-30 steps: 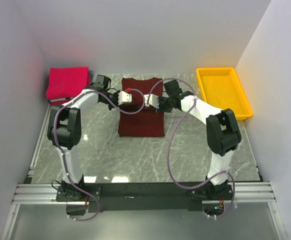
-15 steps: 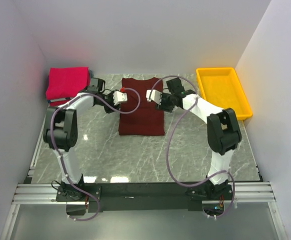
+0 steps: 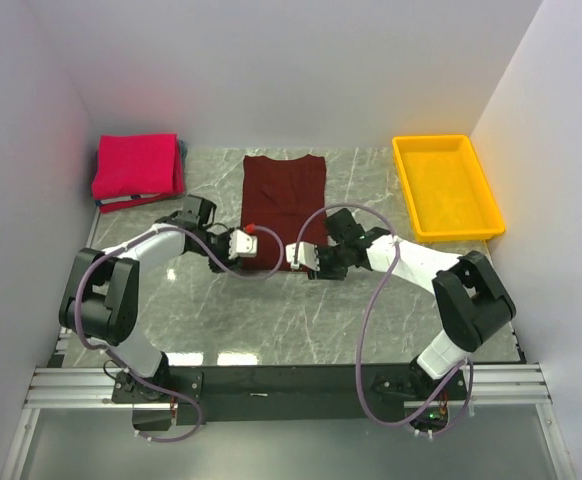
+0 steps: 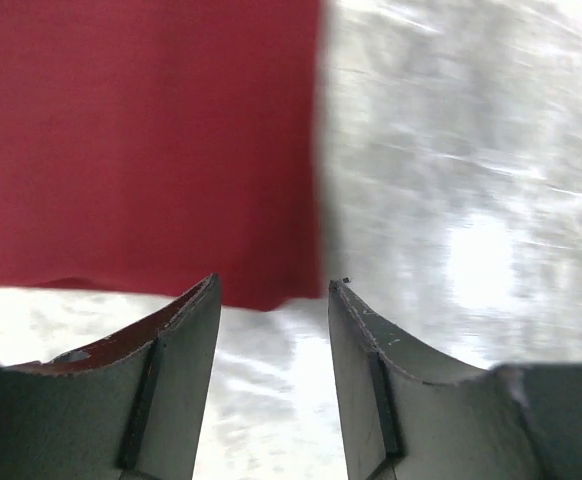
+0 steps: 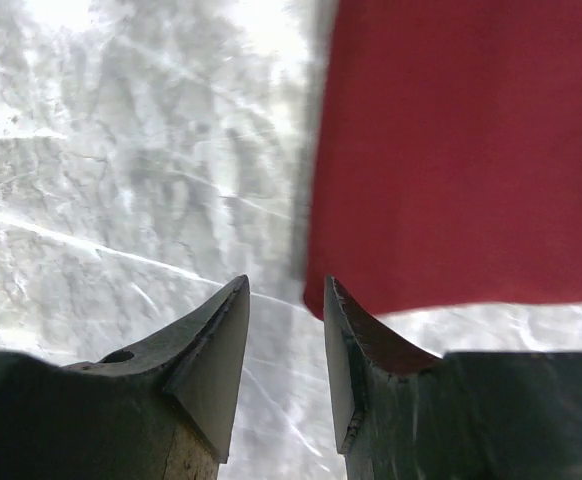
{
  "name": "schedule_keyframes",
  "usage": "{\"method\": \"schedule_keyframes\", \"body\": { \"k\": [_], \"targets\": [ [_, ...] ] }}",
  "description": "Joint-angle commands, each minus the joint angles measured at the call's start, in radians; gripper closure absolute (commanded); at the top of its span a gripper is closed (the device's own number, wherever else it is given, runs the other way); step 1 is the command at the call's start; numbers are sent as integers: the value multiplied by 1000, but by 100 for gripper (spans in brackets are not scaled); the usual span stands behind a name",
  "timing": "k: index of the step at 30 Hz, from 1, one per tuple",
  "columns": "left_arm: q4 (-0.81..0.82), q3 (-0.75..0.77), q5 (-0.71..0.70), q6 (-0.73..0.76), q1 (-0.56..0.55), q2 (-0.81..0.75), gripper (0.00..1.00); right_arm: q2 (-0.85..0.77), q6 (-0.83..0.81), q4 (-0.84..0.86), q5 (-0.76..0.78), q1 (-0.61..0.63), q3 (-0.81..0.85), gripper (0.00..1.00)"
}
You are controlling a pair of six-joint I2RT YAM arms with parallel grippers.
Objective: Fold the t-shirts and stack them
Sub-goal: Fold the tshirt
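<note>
Next, my left gripper moves down onto the near corner of the maroon t-shirt (image 3: 284, 190) and closes there, since that corner lies just ahead of its open fingers.
A dark maroon t-shirt (image 3: 284, 190) lies flat on the marble table, collar toward the back. My left gripper (image 3: 256, 245) is open at its near left corner. In the left wrist view the maroon t-shirt (image 4: 141, 140) ends just ahead of the left gripper (image 4: 271, 290), with only marble between the jaws. My right gripper (image 3: 289, 257) is open at the near right corner. The right wrist view has the maroon t-shirt (image 5: 471, 150) just past the right gripper (image 5: 286, 285), which holds nothing. A bright pinkish-red t-shirt (image 3: 136, 167) sits folded at the back left.
A yellow plastic tray (image 3: 446, 185) stands at the back right with nothing in it. The pinkish-red t-shirt rests on other folded cloth whose edges show beneath it. White walls close in the table on the left, back and right.
Both grippers were shut over the middle of the maroon t-shirt. They have opened and swung toward me, down to its near corners.
</note>
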Motion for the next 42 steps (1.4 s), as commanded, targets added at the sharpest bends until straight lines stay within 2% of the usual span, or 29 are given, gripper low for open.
{"method": "schedule_keyframes", "body": {
  "k": [1, 11, 16, 20, 23, 24, 26, 27, 28, 34, 42],
  "targets": [
    [31, -59, 12, 58, -29, -59, 47, 20, 1, 95, 37, 15, -21, 57],
    [199, -159, -54, 44, -58, -24, 48, 93, -1, 182, 122, 36, -51, 57],
    [228, -160, -74, 43, -66, -4, 50, 108, -9, 196, 146, 35, -63, 63],
    [237, -165, -95, 64, -69, 13, 56, 120, 5, 195, 157, 36, -52, 81],
    [249, -170, -113, 69, -74, 27, 69, 126, 17, 187, 160, 35, -35, 100],
    [251, -168, -113, 66, -75, 26, 79, 123, 28, 186, 157, 35, -34, 100],
    [243, -159, -109, 55, -75, 12, 89, 113, 44, 167, 151, 36, -17, 100],
    [236, -153, -106, 35, -75, 4, 98, 94, 62, 156, 137, 33, -9, 100],
    [211, -128, -86, 19, -69, -6, 99, 82, 74, 135, 129, 33, 6, 100],
    [44, 19, 26, -87, -3, -79, 99, -21, 160, 49, 76, -8, 81, 100],
    [-125, 30, 35, -6, -20, -161, 99, -125, 185, -41, 63, -13, 100, 100]
  ]
}}
